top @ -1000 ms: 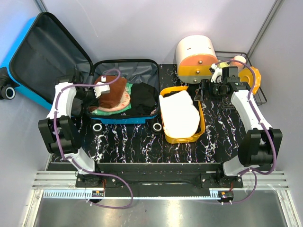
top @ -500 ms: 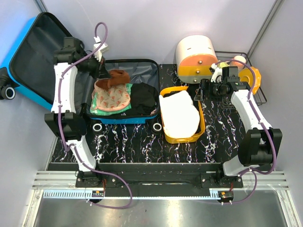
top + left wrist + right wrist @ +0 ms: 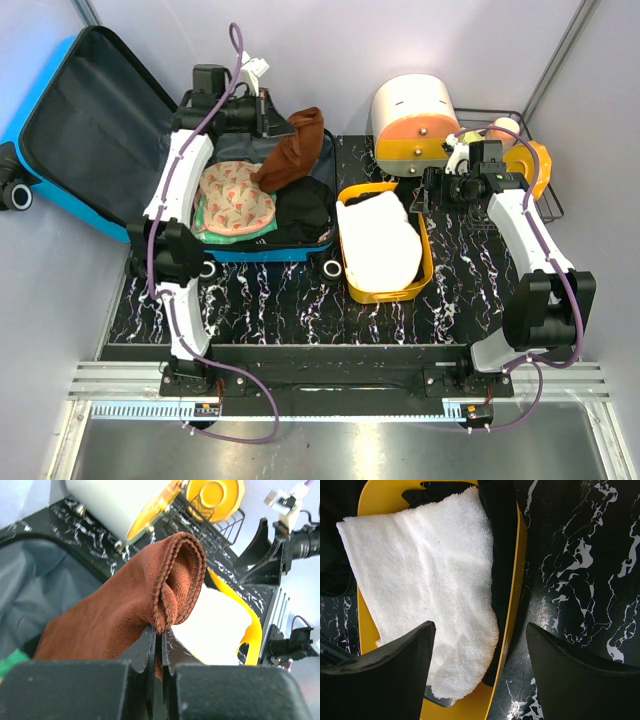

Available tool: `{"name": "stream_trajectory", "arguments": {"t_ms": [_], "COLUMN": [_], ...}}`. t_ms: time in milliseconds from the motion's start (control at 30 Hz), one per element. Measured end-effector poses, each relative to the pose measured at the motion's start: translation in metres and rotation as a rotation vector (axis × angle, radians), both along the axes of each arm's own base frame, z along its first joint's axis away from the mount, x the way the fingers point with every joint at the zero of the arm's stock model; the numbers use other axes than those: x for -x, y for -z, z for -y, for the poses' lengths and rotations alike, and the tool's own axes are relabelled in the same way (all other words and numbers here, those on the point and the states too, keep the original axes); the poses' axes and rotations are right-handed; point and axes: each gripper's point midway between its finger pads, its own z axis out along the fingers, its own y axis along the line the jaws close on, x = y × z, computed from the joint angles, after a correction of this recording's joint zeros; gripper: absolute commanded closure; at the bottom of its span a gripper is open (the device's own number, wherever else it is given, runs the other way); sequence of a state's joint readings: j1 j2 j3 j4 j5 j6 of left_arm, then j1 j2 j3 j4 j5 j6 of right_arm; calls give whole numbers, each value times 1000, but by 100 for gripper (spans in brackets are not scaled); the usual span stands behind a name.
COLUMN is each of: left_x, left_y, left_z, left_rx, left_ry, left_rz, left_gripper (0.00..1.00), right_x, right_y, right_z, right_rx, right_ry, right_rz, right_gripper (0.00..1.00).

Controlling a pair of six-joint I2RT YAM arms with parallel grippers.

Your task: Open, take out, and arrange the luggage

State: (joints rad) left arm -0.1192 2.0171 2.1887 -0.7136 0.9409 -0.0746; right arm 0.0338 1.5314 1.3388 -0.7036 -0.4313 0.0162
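My left gripper is to move over the white towel in the yellow basin (image 3: 507, 630) next, then back and down toward the basin's near end, spreading the brown towel.
The blue suitcase (image 3: 60, 140) lies open at the left, lid up against the wall, grey lining showing. Inside lie a patterned cloth (image 3: 235, 197) and a black garment (image 3: 303, 208). My left gripper (image 3: 272, 118) is shut on a brown towel (image 3: 293, 148), held above the suitcase's back right corner; in the left wrist view the brown towel (image 3: 125, 605) is pinched between the closed fingers (image 3: 149, 647). My right gripper (image 3: 432, 190) is open and empty, hovering by the right rim of the yellow basin (image 3: 507, 630), which holds a white towel (image 3: 425, 575).
A white-and-orange round drawer box (image 3: 415, 122) stands at the back, with a wire rack (image 3: 540, 190) and an orange disc (image 3: 540, 160) beside it at the right. The tabletop (image 3: 300, 310) is black marble. Walls close in on the left and right.
My left arm has lifted the brown towel out of the suitcase and swung it up and to the right. The patterned cloth is now uncovered. The right arm has not moved.
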Motion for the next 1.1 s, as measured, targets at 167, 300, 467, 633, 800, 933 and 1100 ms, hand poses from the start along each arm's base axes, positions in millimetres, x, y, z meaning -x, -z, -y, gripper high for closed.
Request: {"name": "stream_trajectory", "arguments": {"t_ms": [167, 300, 467, 633, 800, 933, 1100], "left_x": [-14, -4, 16, 49, 110, 153, 191], "left_y": [1, 1, -12, -4, 43, 74, 88], "left_z": [50, 91, 135, 167, 197, 215, 229], "left_rx": [72, 109, 151, 156, 103, 54, 14], "left_ry": [58, 123, 219, 322, 445, 544, 654], "left_rz": [10, 5, 36, 30, -78, -132, -126], "left_gripper": [100, 100, 100, 100, 100, 100, 100], "right_x": [0, 1, 5, 13, 22, 25, 27], "right_y": [0, 2, 6, 16, 29, 39, 60], "right_z": [0, 4, 6, 11, 18, 24, 24], "right_rx": [3, 24, 33, 25, 18, 12, -8], "right_ry": [2, 0, 4, 28, 60, 85, 103], "right_rz": [0, 0, -22, -70, -130, -170, -254], "right_gripper": [17, 16, 16, 18, 22, 33, 57]}}
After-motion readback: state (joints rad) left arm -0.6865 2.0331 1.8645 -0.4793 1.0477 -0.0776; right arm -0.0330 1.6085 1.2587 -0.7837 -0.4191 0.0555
